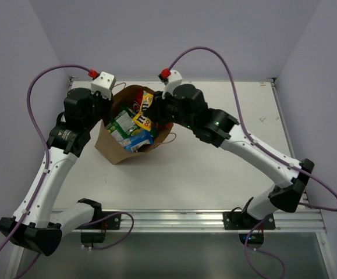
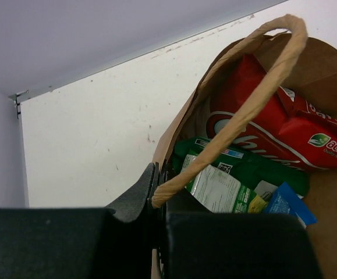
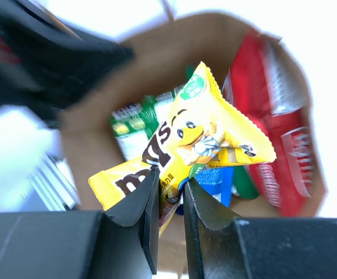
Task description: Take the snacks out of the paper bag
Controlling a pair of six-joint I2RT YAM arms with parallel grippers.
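Observation:
My right gripper is at the paper bag's opening. It should next move off it to the right in the top view, then go down toward the table (image 1: pixel 203 163) beside the paper bag.
The brown paper bag (image 1: pixel 109 145) leans on the table with its mouth up. My left gripper (image 1: pixel 110 106) is shut on the bag's rim (image 2: pixel 167 136), beside the twisted handle (image 2: pixel 255 96). Inside lie a red chip bag (image 2: pixel 284 133), a dark green bag (image 2: pixel 249 170), a green-and-white pack (image 2: pixel 215 187) and a blue pack (image 2: pixel 287 206). My right gripper (image 3: pixel 171 189) is shut on a yellow packet (image 3: pixel 185 148) over the bag's mouth; that packet also shows in the top view (image 1: pixel 143 120). The red bag (image 3: pixel 273 139) and a blue pack (image 3: pixel 217 180) lie behind it.
The white table (image 1: pixel 215 174) runs to a back wall edge (image 2: pixel 127 58) and a metal rail (image 1: pixel 180 220) at the front. The bag's second handle (image 1: pixel 169 138) hangs off its right side. Purple cables loop above both arms.

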